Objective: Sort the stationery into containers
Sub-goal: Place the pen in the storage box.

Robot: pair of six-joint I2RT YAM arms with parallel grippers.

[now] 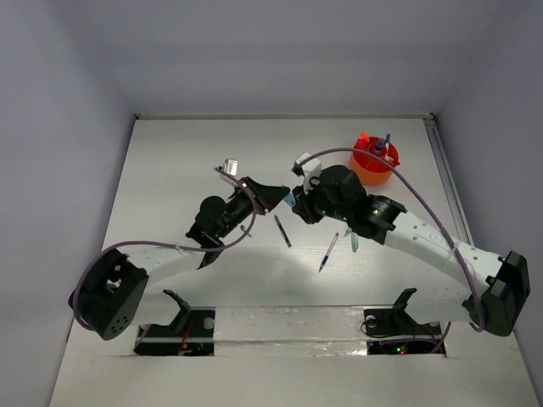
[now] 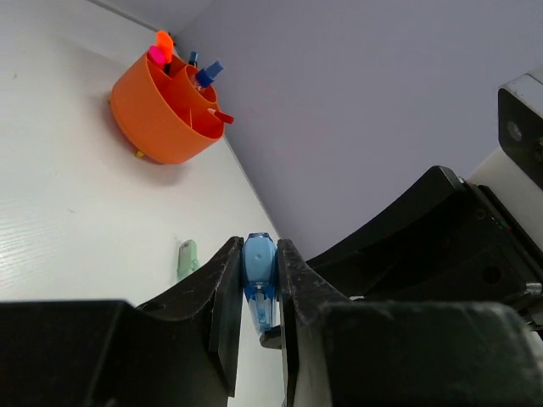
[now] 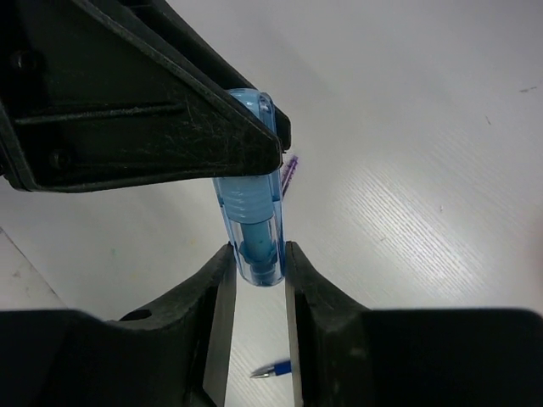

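Observation:
My right gripper holds the light-blue piece's clear end, so I should move my left gripper to the left in the top view and then let go of the light-blue piece's rounded end (image 1: 288, 198) (image 2: 259, 253).
A light-blue stationery piece (image 2: 259, 267) is held in mid-air between both grippers above the table's middle (image 1: 290, 201). My left gripper (image 2: 260, 254) is shut on its rounded end. My right gripper (image 3: 257, 259) has its fingers pressed on both sides of the other, clear end (image 3: 254, 246). The orange cup (image 1: 374, 158) stands at the far right with several pens and markers upright in it (image 2: 165, 110). A dark purple pen (image 1: 282, 231), a blue pen (image 1: 328, 252) and a pale green piece (image 1: 353, 242) lie on the table under the arms.
A small white camera (image 1: 229, 165) sits on the left arm's wrist and another (image 1: 301, 158) on the right arm's wrist. The blue pen's tip (image 3: 273, 370) and the purple pen (image 3: 289, 174) show below the right gripper. Grey walls surround the white table (image 1: 170, 212).

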